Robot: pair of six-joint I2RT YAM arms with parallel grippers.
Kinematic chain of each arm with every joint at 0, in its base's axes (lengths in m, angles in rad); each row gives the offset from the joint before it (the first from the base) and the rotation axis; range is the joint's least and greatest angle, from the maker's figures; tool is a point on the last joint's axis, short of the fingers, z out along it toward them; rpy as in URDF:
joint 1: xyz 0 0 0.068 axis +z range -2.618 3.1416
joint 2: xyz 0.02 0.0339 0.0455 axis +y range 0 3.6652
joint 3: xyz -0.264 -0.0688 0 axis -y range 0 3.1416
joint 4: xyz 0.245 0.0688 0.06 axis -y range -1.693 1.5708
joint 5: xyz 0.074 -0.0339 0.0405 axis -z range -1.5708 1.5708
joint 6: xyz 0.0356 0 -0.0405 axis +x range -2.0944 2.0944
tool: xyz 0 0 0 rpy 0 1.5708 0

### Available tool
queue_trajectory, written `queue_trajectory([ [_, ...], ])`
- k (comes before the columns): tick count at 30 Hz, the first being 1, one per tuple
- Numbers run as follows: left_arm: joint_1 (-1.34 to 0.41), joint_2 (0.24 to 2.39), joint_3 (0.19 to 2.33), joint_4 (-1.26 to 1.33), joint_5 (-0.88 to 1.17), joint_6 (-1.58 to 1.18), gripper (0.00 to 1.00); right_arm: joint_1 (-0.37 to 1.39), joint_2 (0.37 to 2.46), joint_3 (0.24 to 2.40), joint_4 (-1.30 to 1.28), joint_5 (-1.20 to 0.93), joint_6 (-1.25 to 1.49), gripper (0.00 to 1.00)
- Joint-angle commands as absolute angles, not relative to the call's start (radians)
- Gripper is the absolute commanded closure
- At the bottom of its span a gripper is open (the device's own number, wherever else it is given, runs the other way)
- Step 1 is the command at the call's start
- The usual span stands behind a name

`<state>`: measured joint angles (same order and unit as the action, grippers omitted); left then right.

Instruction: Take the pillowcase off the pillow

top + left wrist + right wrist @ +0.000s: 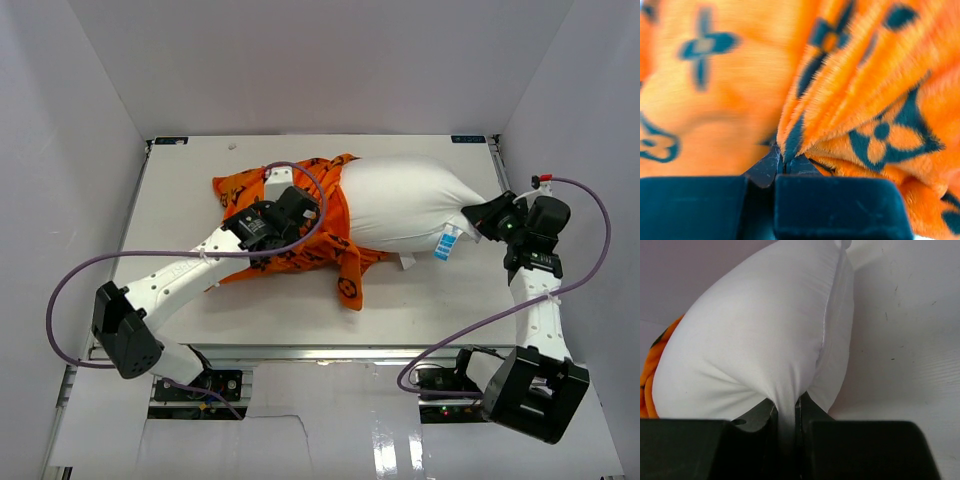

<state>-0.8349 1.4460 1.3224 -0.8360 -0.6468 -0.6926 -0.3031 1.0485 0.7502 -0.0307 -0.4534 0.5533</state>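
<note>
The pillowcase (335, 262) still covers one end of the pillow, so my left gripper will next pull to the left in the top view, away from my right gripper.
The white pillow (410, 208) lies across the table's middle, its right part bare, with a white-and-blue tag (446, 243) at its near edge. The orange pillowcase (335, 262) with black motifs covers its left end and is bunched there. My left gripper (310, 210) is shut on a fold of the pillowcase (840, 95) away from its opening. My right gripper (478, 215) is shut on the pillow's right corner, and a pinch of the white pillow (765, 335) runs between its jaws.
White walls (90, 120) enclose the table (420, 310) on three sides. Purple cables (590, 210) loop beside both arms. The pillowcase's orange edge (650, 370) shows behind the pillow in the right wrist view.
</note>
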Motion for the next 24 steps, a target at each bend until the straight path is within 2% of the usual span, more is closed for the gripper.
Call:
queue_trajectory([
  [1,-0.672,1.336,1.361,-1.091,-0.905,-0.641,1.00,-0.445,1.063,0.831,0.086,-0.386,0.560,0.92],
  [10,-0.330,1.308,1.431,-0.993,-0.928,-0.457,1.00,-0.597,1.092,0.841,0.081,-0.479,0.561,0.92],
  [24,0.086,1.370,1.592,-0.864,-0.712,-0.256,1.00,-0.661,1.124,0.873,0.081,-0.502,0.566,0.92],
])
